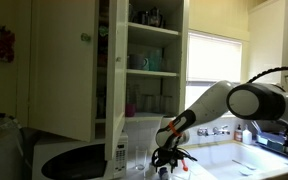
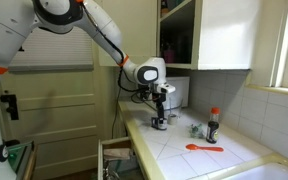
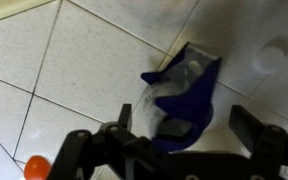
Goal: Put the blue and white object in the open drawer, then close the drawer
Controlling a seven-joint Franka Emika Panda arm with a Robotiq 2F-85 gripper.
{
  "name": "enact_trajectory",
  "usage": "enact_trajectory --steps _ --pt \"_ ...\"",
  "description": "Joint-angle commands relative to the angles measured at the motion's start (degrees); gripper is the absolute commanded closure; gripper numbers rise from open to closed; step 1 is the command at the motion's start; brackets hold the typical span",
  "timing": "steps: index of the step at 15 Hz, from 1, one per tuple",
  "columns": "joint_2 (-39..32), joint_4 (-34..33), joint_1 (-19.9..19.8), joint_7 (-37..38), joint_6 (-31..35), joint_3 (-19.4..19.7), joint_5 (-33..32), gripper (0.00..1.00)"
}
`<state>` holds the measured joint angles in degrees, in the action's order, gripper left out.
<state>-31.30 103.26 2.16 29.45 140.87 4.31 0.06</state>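
The near end of the blue and white object is below, between my fingers, so my gripper will come down onto it next and close its fingers.
The blue and white object is a small thing sitting on the white tiled counter. In the wrist view my gripper is open, with one finger on each side of the object's near end, and not closed on it. In both exterior views the gripper points down at the counter, and the object is partly hidden beneath it. The open drawer shows below the counter's front edge.
An orange spoon and a red-capped bottle sit on the counter beside the gripper. An orange item lies close by. An open wall cupboard hangs above, and a glass and a faucet are nearby.
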Motion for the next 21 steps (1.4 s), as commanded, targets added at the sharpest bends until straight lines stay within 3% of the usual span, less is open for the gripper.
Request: enact_trajectory --steps 1,6,7,8,13,16,21 --pt "-2.2 -2.4 0.1 -0.8 -2.0 0.2 2.7 0.0" --pt "-3.6 -3.7 -0.4 -0.9 -3.1 0.6 3.9 0.0" --pt "-3.8 -3.9 -0.4 -1.0 -3.2 0.7 3.9 0.25" --pt "-3.9 -4.1 -0.4 -1.1 -3.4 0.8 3.8 0.25" --pt "-4.3 -5.0 -0.4 -1.5 -4.3 1.1 3.4 0.64" --pt "-2.2 -3.5 -0.9 -3.0 -6.8 0.8 3.6 0.66" --pt "12.3 10.0 -6.4 -20.7 -15.5 -2.3 7.7 0.66"
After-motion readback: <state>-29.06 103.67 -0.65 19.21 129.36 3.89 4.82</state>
